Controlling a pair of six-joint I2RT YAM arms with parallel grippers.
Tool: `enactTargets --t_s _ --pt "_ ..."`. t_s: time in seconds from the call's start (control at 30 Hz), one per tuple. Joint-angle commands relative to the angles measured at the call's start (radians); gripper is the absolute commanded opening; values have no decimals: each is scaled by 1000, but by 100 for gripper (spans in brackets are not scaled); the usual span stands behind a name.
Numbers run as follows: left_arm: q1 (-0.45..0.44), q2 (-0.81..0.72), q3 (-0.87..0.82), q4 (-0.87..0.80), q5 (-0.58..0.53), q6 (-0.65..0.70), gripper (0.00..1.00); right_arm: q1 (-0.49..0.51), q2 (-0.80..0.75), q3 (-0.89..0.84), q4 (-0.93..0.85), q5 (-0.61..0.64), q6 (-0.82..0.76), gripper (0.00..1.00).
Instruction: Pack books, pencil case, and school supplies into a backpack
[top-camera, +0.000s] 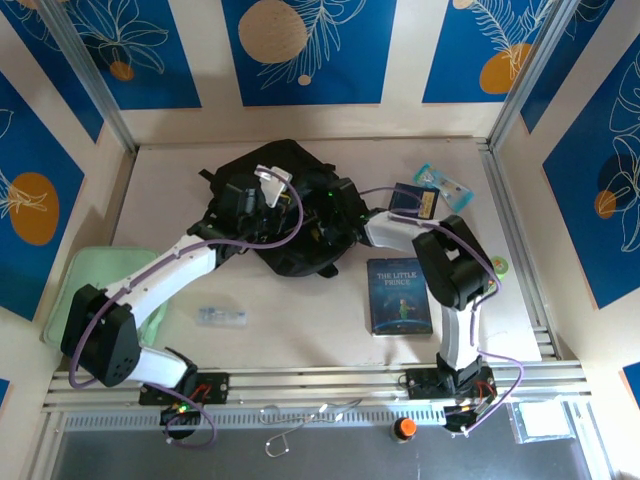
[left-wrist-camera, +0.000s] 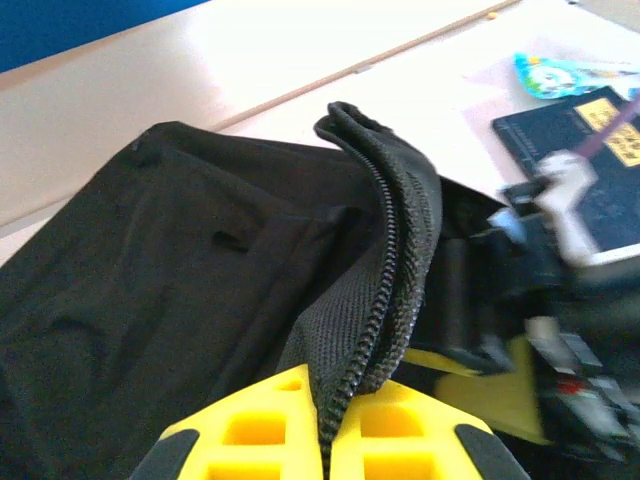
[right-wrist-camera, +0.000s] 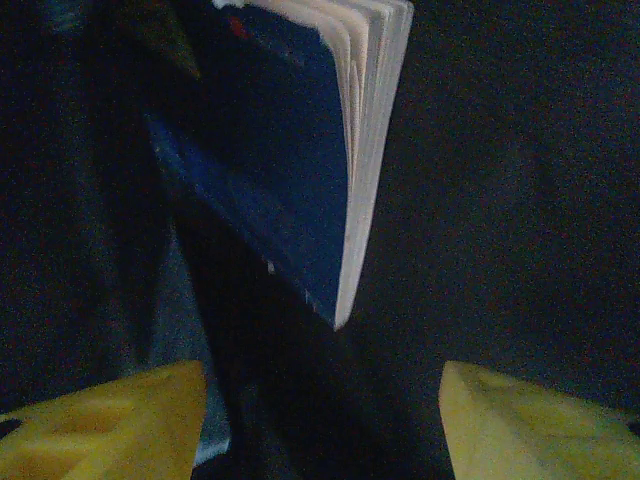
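I should next pull the flap's zip edge (left-wrist-camera: 350, 378) with my left gripper toward the mint green tray and release it, as the navy book already stands inside the bag.
The black backpack (top-camera: 285, 235) lies at the table's middle back. My left gripper (left-wrist-camera: 335, 425) is shut on the zip edge of its flap (left-wrist-camera: 385, 250) and holds the mouth up. My right gripper (right-wrist-camera: 325, 420) is inside the dark bag, jaws wide apart. A navy book (right-wrist-camera: 290, 170) with white pages stands ahead of them, touching neither finger. From above, my right gripper (top-camera: 332, 215) is in the bag's mouth, beside my left gripper (top-camera: 262, 192). "The Little Prince" book (top-camera: 400, 295) lies flat to the right. A navy book with a yellow label (top-camera: 415, 200) lies behind it. The mint green tray is at far left.
A small clear item (top-camera: 222, 316) lies in front of the backpack. A cyan packet (top-camera: 441, 181) sits at the back right and a small green round thing (top-camera: 498, 265) near the right rail. Metal rails edge the table at the front and right.
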Motion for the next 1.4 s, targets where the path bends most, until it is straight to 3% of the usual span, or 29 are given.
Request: enactTargets --t_s 0.0,0.17,0.3,0.33,0.5,0.63,0.93,1.23,1.37 --pt "1 2 -9 2 -113 7 0 -3 -134 -76 -6 2 -85 62" --pt "45 -42 -38 -56 -238 -33 0 -17 -326 -187 -107 85 -245 64" --pt "87 -145 -107 -98 -186 -90 0 -51 -445 -217 -292 194 -388 69" --pt "89 -172 -125 -108 -155 -95 6 -60 -464 -221 -339 222 -410 69" --pt "90 -321 -191 -206 73 -137 65 -159 -539 -287 -513 266 -491 75" --pt "89 -381 -214 -221 160 -204 87 -236 -554 -342 -580 236 -532 75" --pt "76 -189 -61 -175 294 -410 92 -264 -488 -432 -511 159 -484 76" --pt "-35 55 31 -55 319 -554 91 -280 -294 -420 -359 61 -406 75" --pt "-102 184 103 -77 356 -616 85 -300 -229 -365 -347 29 -395 71"
